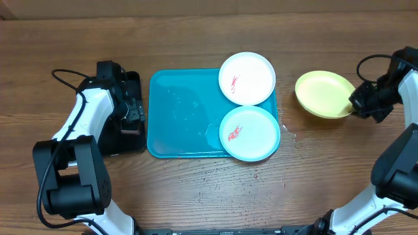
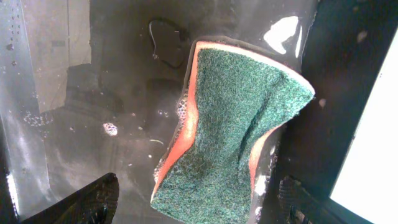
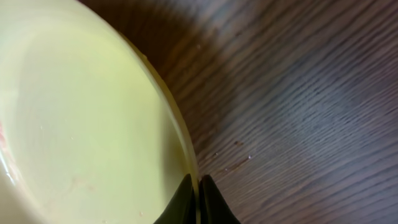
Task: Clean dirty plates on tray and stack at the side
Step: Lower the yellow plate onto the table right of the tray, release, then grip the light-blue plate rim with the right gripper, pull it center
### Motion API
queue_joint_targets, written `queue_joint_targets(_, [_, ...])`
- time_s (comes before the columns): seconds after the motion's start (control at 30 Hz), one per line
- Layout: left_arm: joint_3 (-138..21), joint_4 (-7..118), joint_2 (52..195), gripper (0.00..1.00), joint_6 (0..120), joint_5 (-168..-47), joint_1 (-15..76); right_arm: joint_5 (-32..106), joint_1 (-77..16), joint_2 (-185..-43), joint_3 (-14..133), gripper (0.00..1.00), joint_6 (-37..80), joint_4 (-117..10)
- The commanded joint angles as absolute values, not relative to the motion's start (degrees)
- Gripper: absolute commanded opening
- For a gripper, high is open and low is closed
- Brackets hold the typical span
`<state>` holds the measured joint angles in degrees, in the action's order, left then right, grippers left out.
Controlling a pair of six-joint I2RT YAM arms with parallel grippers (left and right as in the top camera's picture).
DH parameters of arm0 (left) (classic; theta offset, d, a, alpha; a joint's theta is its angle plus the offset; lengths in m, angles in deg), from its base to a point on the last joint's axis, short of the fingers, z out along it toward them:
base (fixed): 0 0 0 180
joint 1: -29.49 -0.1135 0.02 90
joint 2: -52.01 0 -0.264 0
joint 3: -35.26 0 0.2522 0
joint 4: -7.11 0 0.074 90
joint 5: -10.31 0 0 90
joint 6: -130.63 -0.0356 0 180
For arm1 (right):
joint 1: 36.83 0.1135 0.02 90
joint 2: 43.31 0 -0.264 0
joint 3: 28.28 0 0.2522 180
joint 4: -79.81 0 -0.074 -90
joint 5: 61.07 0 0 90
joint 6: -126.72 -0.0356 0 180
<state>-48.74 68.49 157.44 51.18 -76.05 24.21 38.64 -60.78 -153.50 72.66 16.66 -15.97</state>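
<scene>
My right gripper lowers the yellow plate back and toward the turquoise tray (image 1: 179,117) next, then releases the plate's rim, as open wood lies below.
The turquoise tray (image 1: 179,117) lies at the table's middle. The white plate (image 1: 247,78) rests on its far right corner and carries a red smear. The pale blue plate (image 1: 249,133), also with a red smear, sits at its near right corner. The pale yellow plate (image 1: 323,93) is to the right of the tray over the wood. My right gripper (image 1: 356,104) is shut on the yellow plate's right rim (image 3: 186,155), one finger on each side (image 3: 199,194). My left gripper (image 1: 134,109) is open, with its fingers (image 2: 199,205) either side of a green-and-orange sponge (image 2: 239,124).
The sponge lies in a wet black tray (image 1: 130,85), which stands left of the turquoise tray and also shows in the left wrist view (image 2: 112,93). Water drops and small red specks lie on the wood near the turquoise tray's near right corner (image 1: 287,134).
</scene>
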Motion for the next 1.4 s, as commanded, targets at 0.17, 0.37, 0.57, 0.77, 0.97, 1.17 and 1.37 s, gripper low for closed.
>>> queue_joint_targets(0.17, [-49.7, 68.6, 156.5, 0.83, 51.4, -76.7, 24.3, 39.5, -60.4, -151.7, 63.5, 0.04, 17.5, -23.4])
queue_joint_targets(0.37, [-49.7, 68.6, 156.5, 0.83, 51.4, -76.7, 24.3, 39.1, -60.1, -151.7, 63.3, 0.18, 17.5, -21.4])
queue_joint_targets(0.57, [-49.7, 68.4, 156.5, 0.83, 51.4, -76.7, 24.3, 41.5, -60.1, -151.6, 63.5, 0.49, 18.5, -17.1])
queue_joint_targets(0.77, [-49.7, 68.4, 156.5, 0.83, 51.4, -76.7, 24.3, 51.0, -58.9, -151.3, 65.0, 0.54, 29.1, -13.7])
queue_joint_targets(0.97, [-49.7, 68.2, 156.5, 0.84, 51.4, -76.7, 24.3, 52.3, -51.9, -151.3, 64.9, 0.54, 35.0, -12.1])
queue_joint_targets(1.17, [-49.7, 68.2, 156.5, 0.84, 51.4, -76.7, 24.3, 51.3, -41.6, -151.3, 64.9, 0.51, 35.0, -12.0])
queue_joint_targets(1.37, [-49.7, 68.3, 156.5, 0.84, 51.4, -76.7, 24.3, 42.9, -33.7, -151.3, 64.5, 0.48, 28.9, -14.4])
